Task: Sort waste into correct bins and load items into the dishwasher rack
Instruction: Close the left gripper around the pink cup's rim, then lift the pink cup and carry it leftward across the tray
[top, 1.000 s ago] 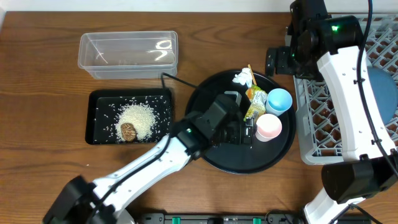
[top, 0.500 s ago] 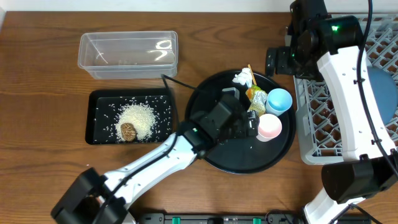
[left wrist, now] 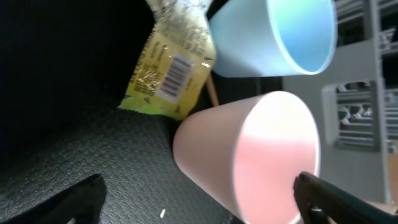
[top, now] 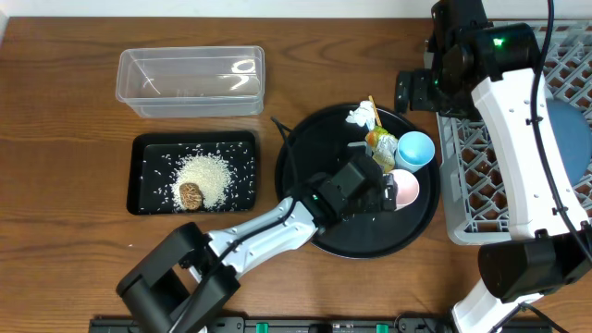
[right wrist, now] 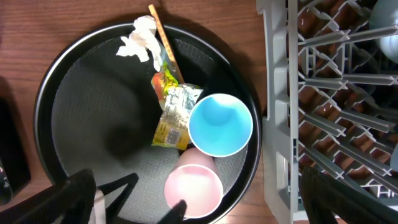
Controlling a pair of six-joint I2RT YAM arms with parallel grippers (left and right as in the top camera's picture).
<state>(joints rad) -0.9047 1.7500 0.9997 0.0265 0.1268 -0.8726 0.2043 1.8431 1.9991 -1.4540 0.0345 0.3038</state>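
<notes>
I will lower my left gripper to the pink cup's rim next, because one finger is over the pink cup's opening and the other is outside it.
A small pink cup stands on the round black tray, with a light blue cup just behind it. My left gripper is open at the pink cup. In the left wrist view its fingers straddle the pink cup, one at the rim and one out on the tray floor. A printed wrapper, a thin chopstick and a crumpled tissue lie behind the cups. My right gripper hangs open, high over the tray's far right edge.
The clear tub stands at the back left. In front of it the shallow black tray holds rice and a brown lump. The grey rack fills the right side, a blue plate inside it.
My left gripper has slid right across the round tray up to the pink cup, and its jaws have narrowed slightly. The right arm has stayed still.
</notes>
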